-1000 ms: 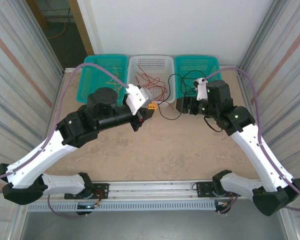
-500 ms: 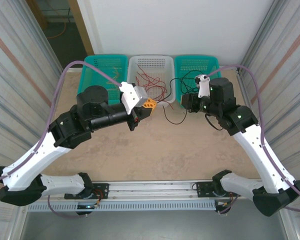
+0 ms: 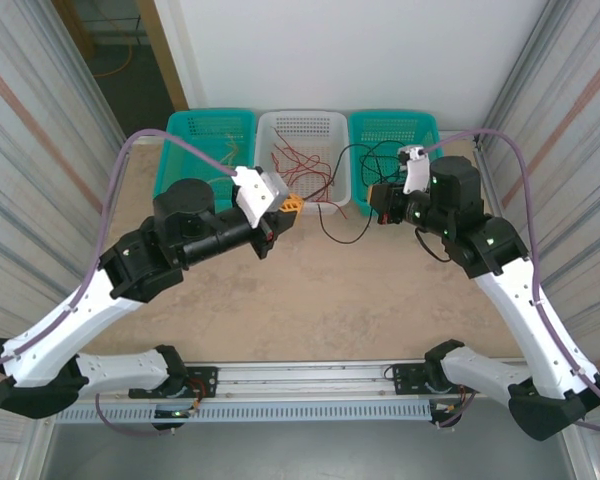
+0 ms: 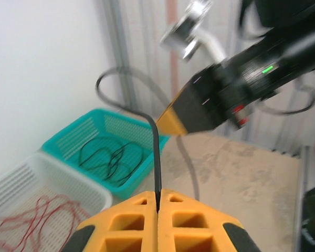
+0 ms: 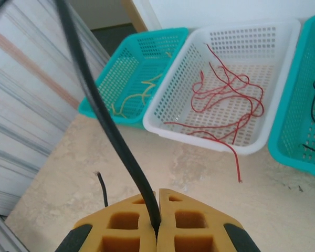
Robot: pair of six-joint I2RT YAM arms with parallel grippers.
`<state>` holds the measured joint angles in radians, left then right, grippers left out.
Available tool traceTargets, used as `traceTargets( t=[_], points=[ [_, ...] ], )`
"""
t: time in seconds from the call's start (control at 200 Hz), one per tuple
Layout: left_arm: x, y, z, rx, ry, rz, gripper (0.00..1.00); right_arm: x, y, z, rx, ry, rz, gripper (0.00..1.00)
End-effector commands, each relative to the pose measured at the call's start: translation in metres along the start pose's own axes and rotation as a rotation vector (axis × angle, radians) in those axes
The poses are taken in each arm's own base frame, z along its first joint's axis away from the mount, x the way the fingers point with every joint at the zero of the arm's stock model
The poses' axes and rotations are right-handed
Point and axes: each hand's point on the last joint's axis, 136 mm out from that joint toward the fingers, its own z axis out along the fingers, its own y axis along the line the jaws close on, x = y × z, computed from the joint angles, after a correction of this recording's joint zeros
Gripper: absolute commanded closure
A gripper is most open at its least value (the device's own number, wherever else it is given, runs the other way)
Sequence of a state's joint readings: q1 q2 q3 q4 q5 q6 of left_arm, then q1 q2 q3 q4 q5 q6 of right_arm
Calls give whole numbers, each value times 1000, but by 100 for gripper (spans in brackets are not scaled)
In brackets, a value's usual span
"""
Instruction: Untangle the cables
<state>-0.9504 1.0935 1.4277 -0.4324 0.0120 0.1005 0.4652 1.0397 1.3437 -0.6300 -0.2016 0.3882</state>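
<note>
The other black cables already lie in one teal basket [image 3: 392, 158], so the robot's right hand will move outward over that basket and let go of the black cable inside it.
One black cable [image 3: 338, 228] sags in a loop between my two grippers, above the table in front of the baskets. My left gripper [image 3: 295, 205] is shut on it; in the left wrist view the black cable [image 4: 157, 157] rises straight out of the closed orange fingers [image 4: 126, 226]. My right gripper [image 3: 374, 206] is shut on the same black cable [image 5: 107, 126], which leaves its pads [image 5: 194, 226] up to the left. Red cables [image 5: 228, 92] lie in the white basket [image 5: 220, 144], one end trailing over its rim. Pale yellow cables [image 5: 134, 97] lie in the left teal basket [image 5: 106, 116]. More black cables [image 4: 107, 155] fill the right teal basket [image 4: 139, 182].
The three baskets [image 3: 264, 150] stand side by side against the back wall. Corrugated panels close off the table's left and right sides. A loose black cable end [image 5: 102, 189] hangs just above the tan tabletop [image 3: 330, 300], which stretches in front of the baskets.
My right gripper has closed on the black cable and risen. The left gripper has drawn back left with the cable, lifting the loop between them.
</note>
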Motion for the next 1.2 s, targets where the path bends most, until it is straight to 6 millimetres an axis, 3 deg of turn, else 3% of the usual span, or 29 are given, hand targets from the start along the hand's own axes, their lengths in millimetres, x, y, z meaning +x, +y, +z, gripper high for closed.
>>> traceTargets(
  t=[0.0, 0.05, 0.115, 0.18, 0.271, 0.391, 0.516, 0.546, 0.656, 0.812, 0.927, 1.067, 1.198],
  points=[
    [26, 48, 5, -187, 32, -99, 100, -27, 24, -18, -79, -62, 6, 100],
    [49, 71, 10, -265, 74, -168, 95, -31, 29, -18, -93, -57, 7, 100],
    [87, 94, 18, -330, 160, -279, 63, -38, 32, -19, -100, -60, 2, 100],
    [124, 108, 29, -373, 256, -381, 44, -45, 32, -20, -84, -67, -4, 100],
    [155, 107, 38, -384, 332, -440, 36, -60, 21, -20, -27, -81, -2, 100],
    [173, 99, 44, -347, 366, -472, 31, -90, -4, -18, 75, -106, 33, 100],
    [185, 99, 43, -360, 381, -509, 27, -115, -36, -6, 173, -125, 61, 100],
    [187, 100, 42, -367, 384, -519, 26, -129, -40, -10, 181, -156, 62, 100],
    [189, 99, 39, -357, 383, -541, 26, -144, -78, 6, 277, -160, 109, 100],
    [185, 101, 28, -374, 360, -534, 27, -149, -138, 33, 377, -118, 209, 100],
    [181, 105, 19, -388, 334, -538, 32, -140, -185, 61, 430, -58, 297, 100],
    [175, 110, 6, -396, 291, -553, 32, -127, -217, 94, 430, -6, 342, 69],
    [173, 120, -10, -454, 265, -554, 29, -116, -231, 105, 458, 28, 359, 62]
  ],
)
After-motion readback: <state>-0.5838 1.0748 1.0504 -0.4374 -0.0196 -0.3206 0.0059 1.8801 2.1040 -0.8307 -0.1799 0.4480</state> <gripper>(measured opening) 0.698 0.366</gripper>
